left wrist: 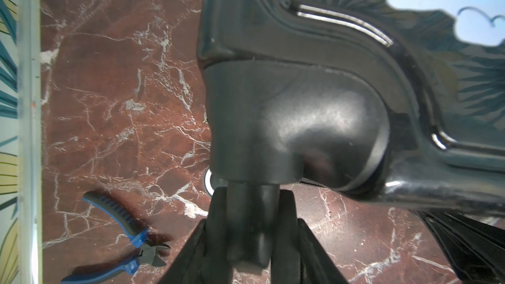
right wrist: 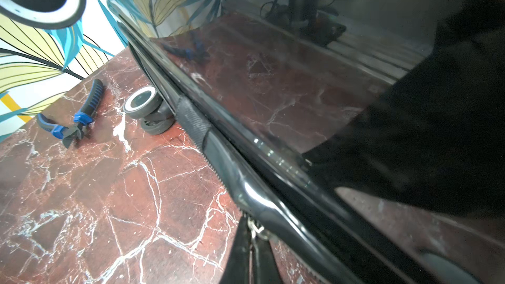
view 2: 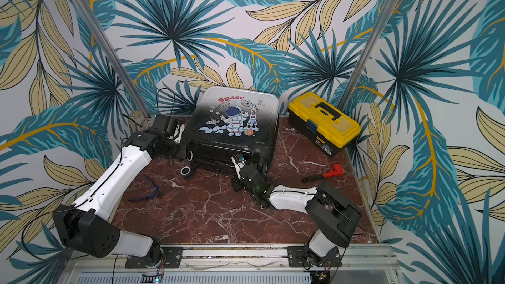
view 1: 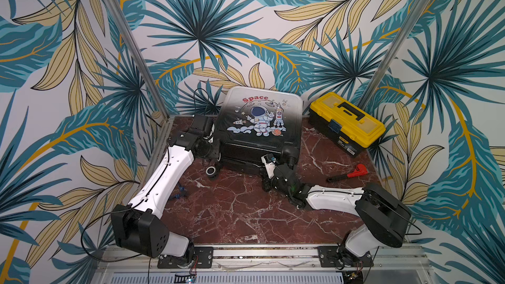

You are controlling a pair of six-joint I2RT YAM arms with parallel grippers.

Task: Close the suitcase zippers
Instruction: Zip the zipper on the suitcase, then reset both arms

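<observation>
My left gripper draws slightly back with the suitcase corner next, then opens its fingers and releases the dark wheel mount [left wrist: 251,214], which stands between them.
The suitcase [view 1: 259,121] [view 2: 235,121] lies flat at the back of the table, astronaut print up. My left gripper [left wrist: 252,195] is at its near left corner [view 1: 216,152], shut on the dark wheel mount [left wrist: 251,214] below the rounded wheel housing [left wrist: 287,118]. My right gripper [right wrist: 252,228] sits at the near edge [view 1: 263,169] [view 2: 235,169], jaws together on a small metal zipper pull [right wrist: 257,232]. The zipper track [right wrist: 218,178] runs along the seam away from the pull, its teeth showing. Whether the seam is joined there I cannot tell.
A suitcase wheel [view 1: 211,172] [right wrist: 142,102] rests on the marble near the left corner. Blue pliers [view 2: 149,191] [left wrist: 128,230] lie left of centre. A yellow-and-black toolbox [view 1: 347,121] stands at the back right, a red wrench [view 1: 352,173] in front of it.
</observation>
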